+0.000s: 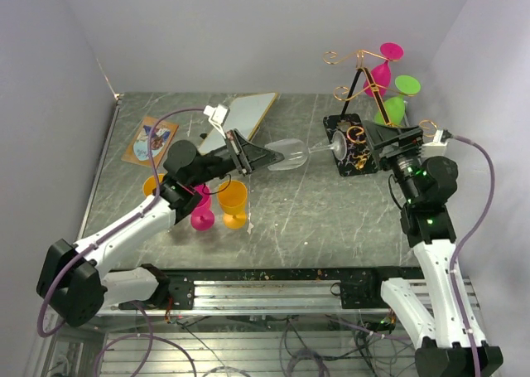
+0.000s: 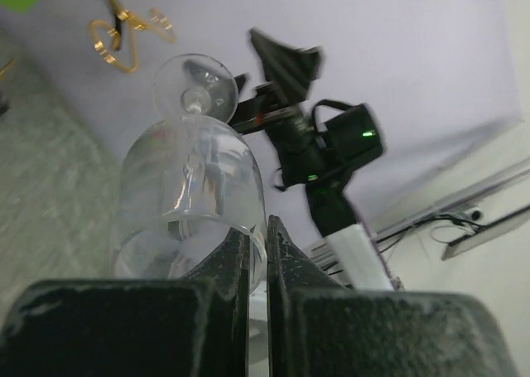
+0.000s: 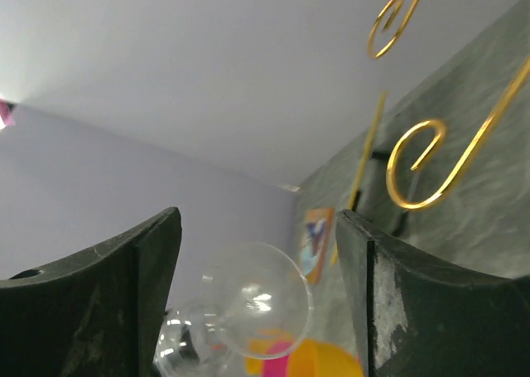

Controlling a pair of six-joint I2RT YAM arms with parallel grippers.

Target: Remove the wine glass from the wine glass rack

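Observation:
The wine glass (image 1: 290, 153) lies sideways in the air, so next the left gripper should tilt down, lower the foot of the glass onto bare tabletop (image 1: 265, 214) beside the orange glass and then release it.
A clear wine glass (image 1: 290, 153) lies on its side in the air, foot (image 1: 338, 149) pointing toward the wine glass rack (image 1: 362, 79). The rack is copper-gold wire with a dark slanted post and a black veined base (image 1: 352, 149). My left gripper (image 1: 258, 156) is shut on the glass's rim; in the left wrist view the fingers (image 2: 240, 253) pinch the rim of the bowl (image 2: 190, 186). My right gripper (image 1: 386, 142) is open by the rack's base. In the right wrist view the glass's foot (image 3: 257, 298) floats between its open jaws, not touched, and wire curls (image 3: 422, 166) show to the right.
A pink glass (image 1: 383, 69) and a green glass (image 1: 397, 103) hang on the rack. An orange glass (image 1: 233, 201), a pink glass (image 1: 201, 213) and another orange one (image 1: 152, 185) stand under my left arm. A picture card (image 1: 151, 139) and a white board (image 1: 248, 112) lie at the back.

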